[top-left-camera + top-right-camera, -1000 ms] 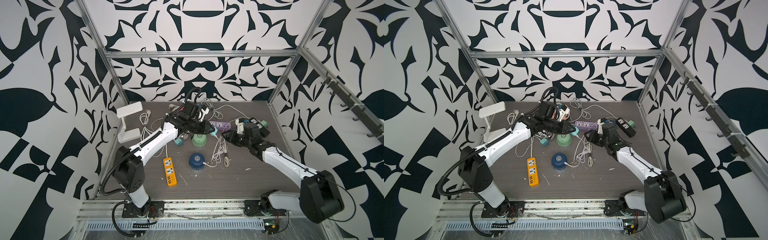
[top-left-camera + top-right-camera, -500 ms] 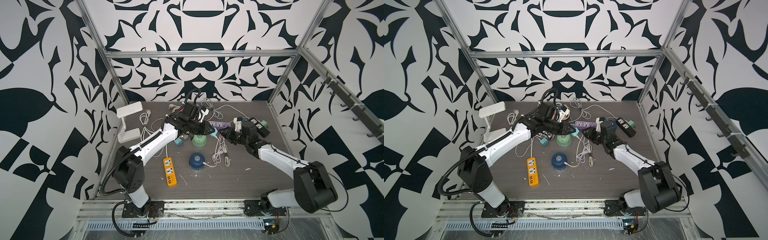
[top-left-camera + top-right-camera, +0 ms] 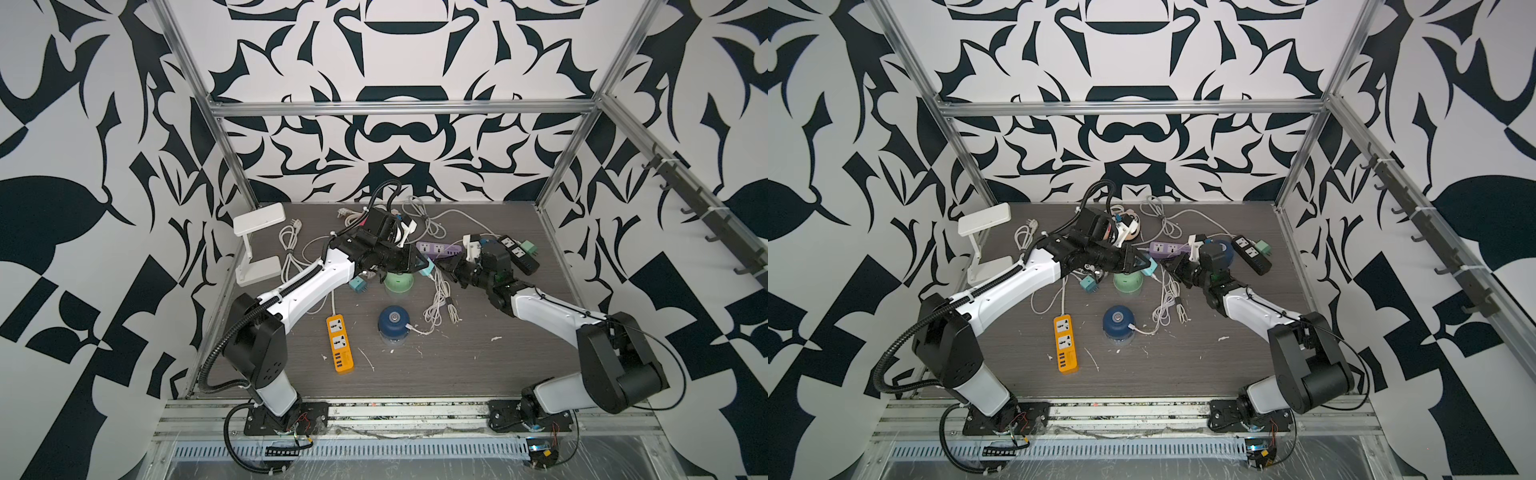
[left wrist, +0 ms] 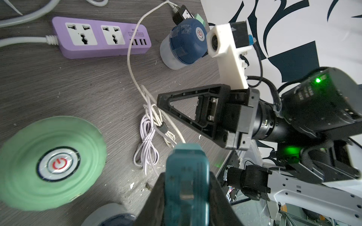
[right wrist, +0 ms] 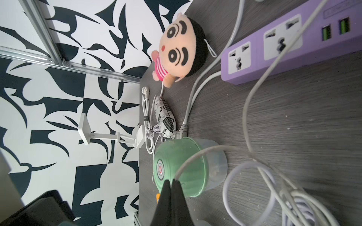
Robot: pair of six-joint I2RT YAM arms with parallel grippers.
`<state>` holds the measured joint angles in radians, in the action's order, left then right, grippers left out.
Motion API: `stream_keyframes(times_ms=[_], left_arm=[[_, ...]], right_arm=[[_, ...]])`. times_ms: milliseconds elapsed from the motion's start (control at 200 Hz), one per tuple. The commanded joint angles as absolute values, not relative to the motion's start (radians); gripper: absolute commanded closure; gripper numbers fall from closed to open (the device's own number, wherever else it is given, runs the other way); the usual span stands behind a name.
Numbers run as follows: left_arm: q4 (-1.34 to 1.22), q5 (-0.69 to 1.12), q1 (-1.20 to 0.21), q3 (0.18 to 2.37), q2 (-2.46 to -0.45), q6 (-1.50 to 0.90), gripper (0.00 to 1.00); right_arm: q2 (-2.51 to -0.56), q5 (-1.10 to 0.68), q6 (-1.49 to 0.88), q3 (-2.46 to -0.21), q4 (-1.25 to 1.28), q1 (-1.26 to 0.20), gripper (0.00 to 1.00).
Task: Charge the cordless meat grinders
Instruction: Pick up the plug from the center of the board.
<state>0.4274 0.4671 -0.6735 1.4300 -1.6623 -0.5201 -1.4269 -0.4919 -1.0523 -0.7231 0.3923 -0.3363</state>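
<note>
The bare tabletop past the bundled cables lies beside the cable end. My right gripper will next move back there, away from the green grinder (image 3: 398, 282), and let the cable end go.
A mint green meat grinder (image 3: 398, 282) (image 5: 182, 166) stands mid-table. One dark blue grinder (image 3: 394, 322) stands nearer the front with a white cable in its side. Another dark blue one (image 4: 186, 45) stands by the purple power strip (image 4: 100, 37), behind my right arm. My left gripper (image 3: 422, 266) (image 4: 187, 176) hovers just above the green grinder, shut on a teal plug adapter (image 4: 186, 168). My right gripper (image 3: 442, 266) (image 5: 173, 182) faces it from the right. It is shut on the end of a thin white cable (image 5: 195, 156), close to the green grinder's dome.
An orange power strip (image 3: 340, 343) lies front left and a black one (image 3: 517, 253) back right, beside a green adapter (image 3: 528, 248). Another teal adapter (image 3: 357, 286) and bundled white cables (image 3: 440, 303) lie mid-table. A plush doll (image 5: 182, 47) and white stand (image 3: 257, 245) sit behind.
My right arm has swung left toward the green grinder and its jaws have closed on the white cable. The left arm with its adapter has barely moved.
</note>
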Motion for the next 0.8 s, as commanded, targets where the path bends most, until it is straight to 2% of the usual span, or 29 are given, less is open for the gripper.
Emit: stream_keyframes(times_ms=[0,210,450,635,795], left_arm=[[0.419,0.458,-0.673,1.417,-1.619,-0.516,1.0],[0.444,0.418,-0.661,1.42,-1.609,-0.507,1.0],[0.449,0.406,-0.625,1.415,-1.587,-0.508,1.0],[0.452,0.416,-0.602,1.431,-1.573,-0.505,1.0],[0.474,0.431,-0.594,1.469,-1.575,-0.488,1.0]], right_arm=[[-1.337,-0.522,-1.055,-0.726,0.43,-0.336,1.0],[-1.144,-0.514,-0.953,-0.744,0.201,-0.279,1.0],[-0.942,-0.441,-0.723,-0.818,-0.205,-0.164,1.0],[-0.899,-0.311,-0.577,-0.863,-0.427,-0.112,1.0],[-0.909,-0.229,-0.51,-0.868,-0.479,-0.092,1.0]])
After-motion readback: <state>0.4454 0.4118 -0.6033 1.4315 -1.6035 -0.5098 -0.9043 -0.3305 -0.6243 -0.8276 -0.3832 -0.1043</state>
